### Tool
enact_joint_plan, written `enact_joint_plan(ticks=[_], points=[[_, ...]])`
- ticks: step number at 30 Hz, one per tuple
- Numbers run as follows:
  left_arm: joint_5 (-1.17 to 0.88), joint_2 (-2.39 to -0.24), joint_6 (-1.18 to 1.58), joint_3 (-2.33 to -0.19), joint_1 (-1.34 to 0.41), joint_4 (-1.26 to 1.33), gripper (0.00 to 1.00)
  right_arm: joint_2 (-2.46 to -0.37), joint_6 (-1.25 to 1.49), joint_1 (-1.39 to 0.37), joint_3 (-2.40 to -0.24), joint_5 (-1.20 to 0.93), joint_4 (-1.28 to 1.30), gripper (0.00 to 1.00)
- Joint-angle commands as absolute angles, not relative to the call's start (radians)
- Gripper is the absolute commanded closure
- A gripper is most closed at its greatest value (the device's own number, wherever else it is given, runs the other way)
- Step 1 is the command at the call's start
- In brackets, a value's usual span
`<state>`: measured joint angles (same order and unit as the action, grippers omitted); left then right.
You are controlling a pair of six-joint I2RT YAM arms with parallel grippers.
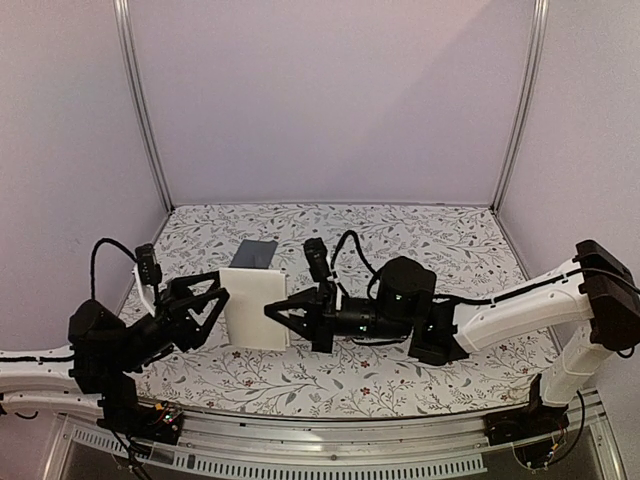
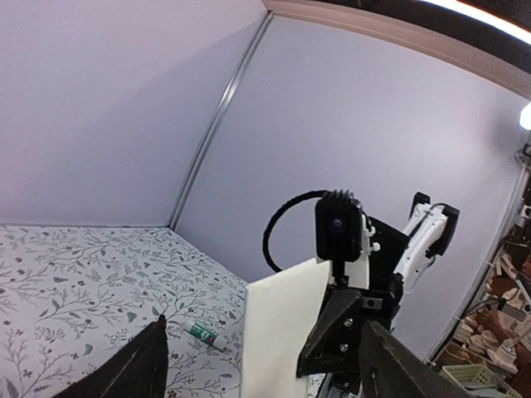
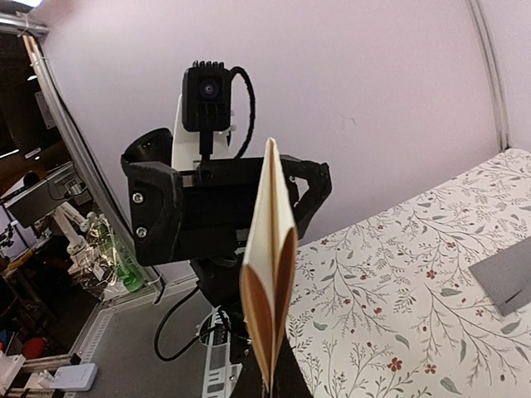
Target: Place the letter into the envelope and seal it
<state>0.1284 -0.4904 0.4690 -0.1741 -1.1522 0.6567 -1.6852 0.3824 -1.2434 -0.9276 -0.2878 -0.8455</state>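
Observation:
My right gripper holds the letter, so my left gripper needs to move away from the letter [image 1: 255, 305] next, then outward and down onto the envelope's edge nearer the tube.
The letter [image 1: 255, 305] is folded, cream outside and tan inside, and hangs upright above the table's middle. My right gripper [image 1: 272, 312] is shut on its right edge. In the right wrist view the folded letter [image 3: 270, 274] stands edge-on, rising from the gripper [image 3: 282, 385] at the bottom. My left gripper [image 1: 215, 315] is open at the letter's left edge. In the left wrist view the letter [image 2: 278, 332] stands between the spread fingers [image 2: 137, 369] without touching them. The dark grey envelope [image 1: 254, 253] lies flat on the cloth behind the letter and also shows at the right wrist view's edge [image 3: 506, 282].
A small teal-white tube [image 2: 207, 335] lies on the floral tablecloth [image 1: 420, 235] beyond the letter. Purple walls enclose the table on three sides. The metal rail [image 1: 330, 455] runs along the near edge.

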Motion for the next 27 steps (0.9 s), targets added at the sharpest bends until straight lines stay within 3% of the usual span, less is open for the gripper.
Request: enact_joint_plan(ticks=[1,6,10,13,17,27], points=[[0.503,-0.472,0.520,-0.273,-1.162,0.354,0.18,-1.551,0.359,-1.246,-0.872,0.036,-0.655,1.00],[0.691,-0.553,0.546,-0.343,-1.146,0.184,0.18,-1.452,0.362,-1.239,-0.805,0.229,-0.535,1.00],[0.690,-0.701,0.581,-0.442,-1.075,0.018,0.19,-1.363,0.387,-1.223,-0.704,0.297,-0.529,1.00],[0.589,-0.834,0.615,-0.492,-0.961,-0.052,0.22,-1.300,0.407,-1.208,-0.652,0.314,-0.522,1.00],[0.346,-0.997,0.594,-0.505,-0.781,0.046,0.26,-1.248,0.395,-1.200,-0.611,0.348,-0.498,1.00],[0.137,-1.460,0.505,-0.742,-0.572,0.069,0.36,-1.117,0.329,-1.100,-0.489,0.305,-0.504,1.00]])
